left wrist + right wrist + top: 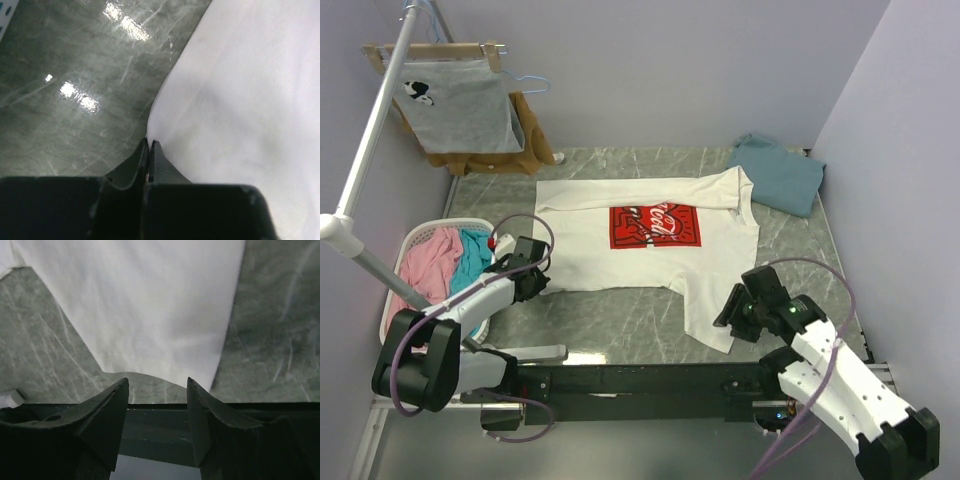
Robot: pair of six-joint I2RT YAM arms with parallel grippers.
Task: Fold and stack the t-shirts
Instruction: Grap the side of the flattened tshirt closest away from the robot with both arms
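Observation:
I should next lower my right gripper with its fingers open onto the end of the white t-shirt's near sleeve (710, 338) (157, 371), which lies flat below it, as the sleeve's cuff edge shows between my fingers.
The white t-shirt (620, 260) lies on the grey marble table (620, 320) with its far side folded over, its red logo (655, 226) facing up. The teal-blue t-shirt (778, 172) lies neatly folded at the back right corner. My left gripper (542, 277) sits at the white shirt's near left hem. In the left wrist view its jaws (149, 142) are shut on the edge of the white cloth (240, 100). My right gripper (728, 308) is open and empty beside the near sleeve. In the right wrist view it (157, 390) stands just short of the sleeve's end (150, 305).
A white laundry basket (470, 222) holding pink and teal clothes stands at the left. A grey shirt (460, 110) and a brown garment (510, 155) hang on a rack at the back left. A black rail (640, 380) runs along the near edge. Walls close in at the back and right.

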